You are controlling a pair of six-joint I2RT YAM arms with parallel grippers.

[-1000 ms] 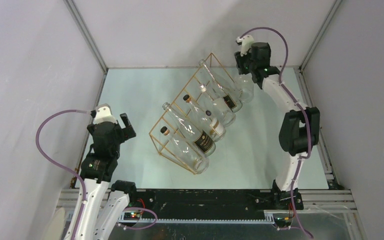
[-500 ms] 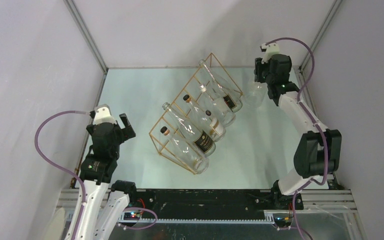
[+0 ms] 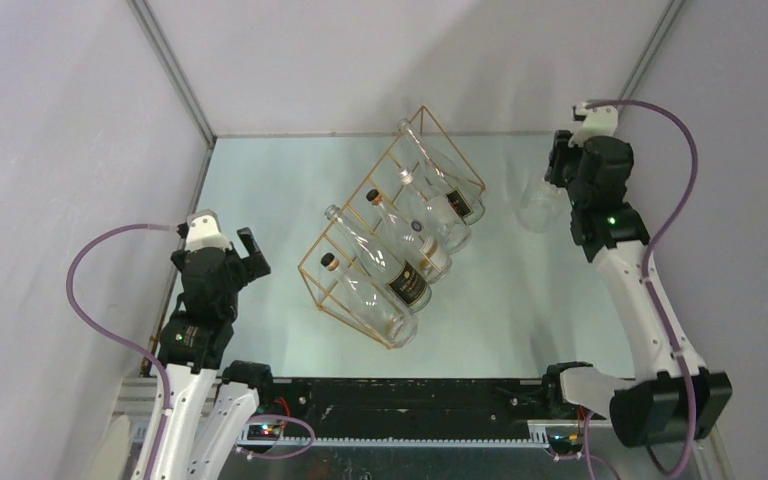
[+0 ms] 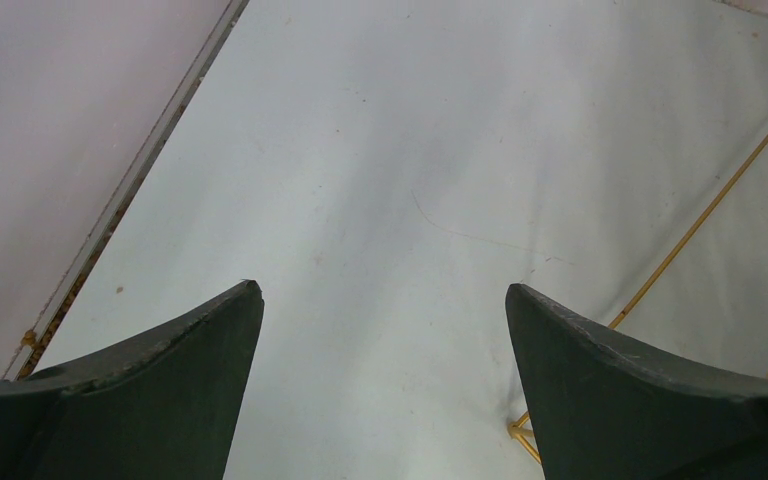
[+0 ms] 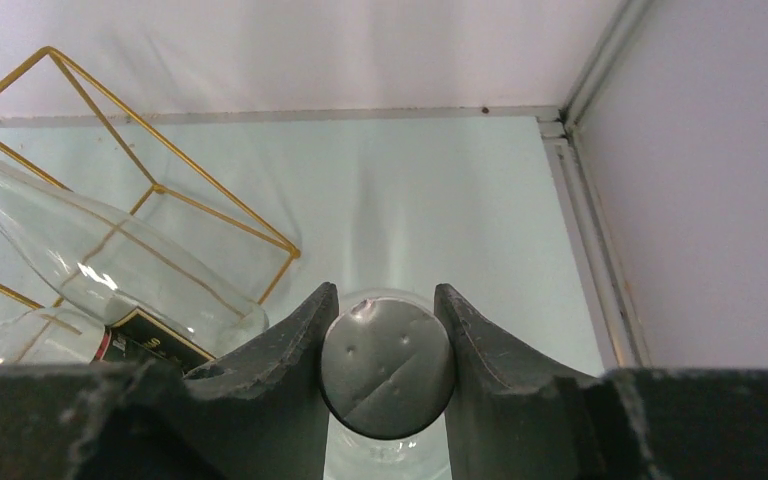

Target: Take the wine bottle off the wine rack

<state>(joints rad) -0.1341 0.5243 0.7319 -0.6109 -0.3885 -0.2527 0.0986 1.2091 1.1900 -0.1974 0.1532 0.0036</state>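
Observation:
My right gripper moves back and toward the side, onto an open spot, and releases the bottle next, since the tabletop near the side (image 3: 582, 291) is bare.
The gold wire wine rack (image 3: 455, 149) stands mid-table with several clear bottles (image 3: 397, 273) lying in its cells. My right gripper (image 3: 564, 186) is shut on the grey cap (image 5: 388, 366) of a clear wine bottle (image 3: 539, 203), which hangs upright to the right of the rack and apart from it. In the right wrist view the gripper (image 5: 387, 291) clasps the cap from both sides, and the rack (image 5: 222, 215) with a labelled bottle (image 5: 110, 270) lies to the left. My left gripper (image 3: 245, 256) is open and empty, left of the rack. It also shows in the left wrist view (image 4: 380, 290).
Grey enclosure walls and an aluminium frame rail (image 5: 590, 230) close in on the right of the held bottle. The rack's corner wire (image 4: 700, 225) sits just right of my left gripper's right finger.
My right arm has carried the bottle to the right and towards the near side, from next to the rack's far end to open table by the right wall. The left arm has barely moved.

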